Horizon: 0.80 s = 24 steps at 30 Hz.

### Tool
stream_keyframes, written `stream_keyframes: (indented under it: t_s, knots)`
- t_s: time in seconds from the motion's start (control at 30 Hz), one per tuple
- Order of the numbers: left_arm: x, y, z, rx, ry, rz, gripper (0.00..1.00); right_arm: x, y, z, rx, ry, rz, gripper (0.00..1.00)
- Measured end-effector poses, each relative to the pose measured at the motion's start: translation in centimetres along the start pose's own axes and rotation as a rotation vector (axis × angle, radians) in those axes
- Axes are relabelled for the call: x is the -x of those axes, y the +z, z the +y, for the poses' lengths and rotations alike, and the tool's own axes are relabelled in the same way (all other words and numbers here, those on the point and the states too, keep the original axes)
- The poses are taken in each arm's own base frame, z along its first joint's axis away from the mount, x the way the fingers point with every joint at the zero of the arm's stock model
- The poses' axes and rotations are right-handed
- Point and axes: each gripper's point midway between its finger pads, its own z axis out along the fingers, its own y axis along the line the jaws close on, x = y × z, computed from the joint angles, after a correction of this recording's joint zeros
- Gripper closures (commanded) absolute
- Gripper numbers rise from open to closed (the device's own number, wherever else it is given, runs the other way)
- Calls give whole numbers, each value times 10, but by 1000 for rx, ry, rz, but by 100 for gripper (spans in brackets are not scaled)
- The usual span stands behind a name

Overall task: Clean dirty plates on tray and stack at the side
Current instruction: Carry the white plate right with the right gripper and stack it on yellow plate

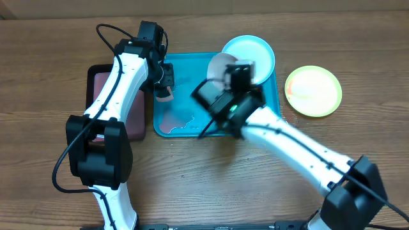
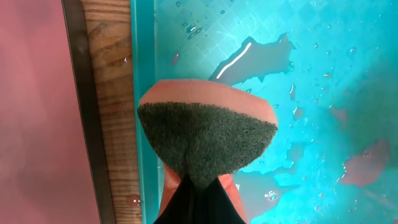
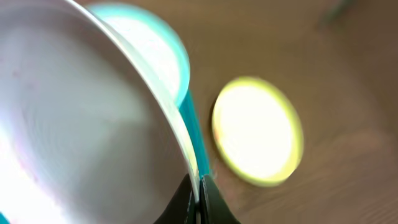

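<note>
My right gripper should next move the white plate past the teal tray's edge. Then it should lower the white plate onto the yellow-green plate [image 1: 313, 91] [image 3: 257, 131].
My right gripper [image 1: 235, 78] [image 3: 199, 190] is shut on the rim of the white plate [image 1: 220, 67] [image 3: 81, 118], holding it tilted above the teal tray [image 1: 192, 70]. The light blue plate [image 1: 252, 52] [image 3: 155, 43] lies at the tray's far right corner, partly behind the white one. The yellow-green plate [image 1: 313, 91] [image 3: 258, 130] lies on the table right of the tray. My left gripper [image 1: 165, 86] [image 2: 198, 186] is shut on an orange sponge with a dark green scouring face [image 2: 208, 137], over the wet left side of the tray [image 2: 323, 74].
A smaller black-rimmed tray with a pinkish inside [image 1: 99, 86] [image 2: 34, 112] sits left of the teal tray. Water puddles and reddish smears [image 1: 179, 121] lie on the teal tray floor. Bare wooden table [image 1: 192, 172] lies in front.
</note>
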Motion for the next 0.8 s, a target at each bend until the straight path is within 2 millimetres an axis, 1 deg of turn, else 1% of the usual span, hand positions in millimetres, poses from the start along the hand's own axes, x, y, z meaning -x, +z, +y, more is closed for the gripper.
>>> stream_keyframes:
  t_s: [0.13, 0.23, 0.3, 0.33, 0.4, 0.43, 0.5, 0.57, 0.63, 0.67, 0.73, 0.8]
  knots:
    - [0, 0, 0, 0, 0, 0, 96, -13, 48, -22, 101, 123, 239, 96]
    - [0, 0, 0, 0, 0, 0, 96, -19, 82, -48, 195, 249, 399, 96]
    - [0, 0, 0, 0, 0, 0, 96, -23, 100, -71, 236, 337, 469, 96]
    - [0, 0, 0, 0, 0, 0, 96, -24, 106, -78, 247, 365, 487, 96]
    - [0, 0, 0, 0, 0, 0, 96, -27, 127, -116, 257, 488, 536, 96]
    - [0, 0, 0, 0, 0, 0, 96, -28, 133, -126, 255, 521, 542, 96]
    - [0, 0, 0, 0, 0, 0, 96, -30, 148, -157, 234, 610, 543, 96]
    - [0, 0, 0, 0, 0, 0, 96, -31, 160, -183, 213, 679, 528, 96]
    - [0, 0, 0, 0, 0, 0, 96, -34, 170, -203, 194, 733, 515, 96]
    - [0, 0, 0, 0, 0, 0, 96, -36, 173, -208, 187, 748, 516, 96]
    - [0, 0, 0, 0, 0, 0, 96, -48, 183, -215, 174, 771, 541, 96]
    - [0, 0, 0, 0, 0, 0, 96, -65, 195, -212, 166, 776, 586, 96]
